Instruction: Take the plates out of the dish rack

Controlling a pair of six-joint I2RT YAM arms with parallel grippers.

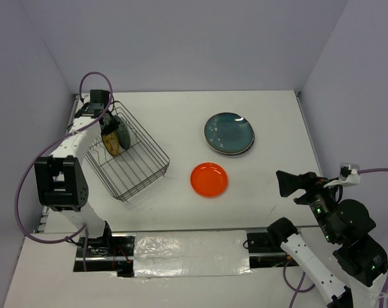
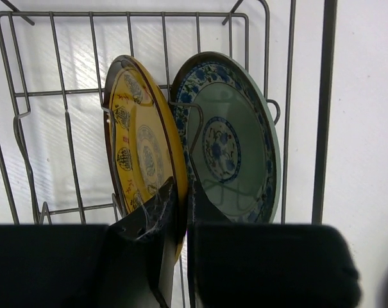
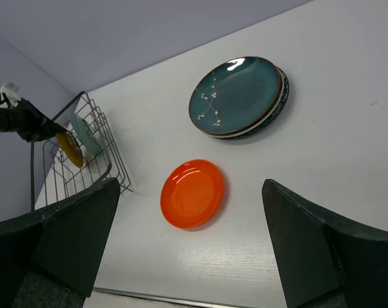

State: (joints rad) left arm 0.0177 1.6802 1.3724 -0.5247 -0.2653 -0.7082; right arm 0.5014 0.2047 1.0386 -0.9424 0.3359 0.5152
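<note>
The left gripper lifts the yellowish plate above the rack's wires around it next, then brings it down onto the orange plate (image 1: 209,179).
The dark grey wire dish rack (image 1: 131,168) stands at the left. Two plates stand upright in it: a yellowish patterned plate (image 2: 140,142) and a teal-rimmed blue-patterned plate (image 2: 235,149) right beside it. My left gripper (image 2: 179,206) reaches into the rack from above (image 1: 110,133) and is shut on the yellowish plate's rim. An orange plate (image 1: 209,179) lies flat on the table. A dark teal plate (image 1: 229,131) tops a stack of plates further back. My right gripper (image 3: 195,250) hangs open and empty above the table's right side, well to the right of the orange plate (image 3: 192,193).
Purple walls close the table at the back and both sides. The rack's wire walls (image 2: 324,102) stand close round the left gripper. A shiny taped strip (image 1: 187,247) runs along the near edge between the arm bases.
</note>
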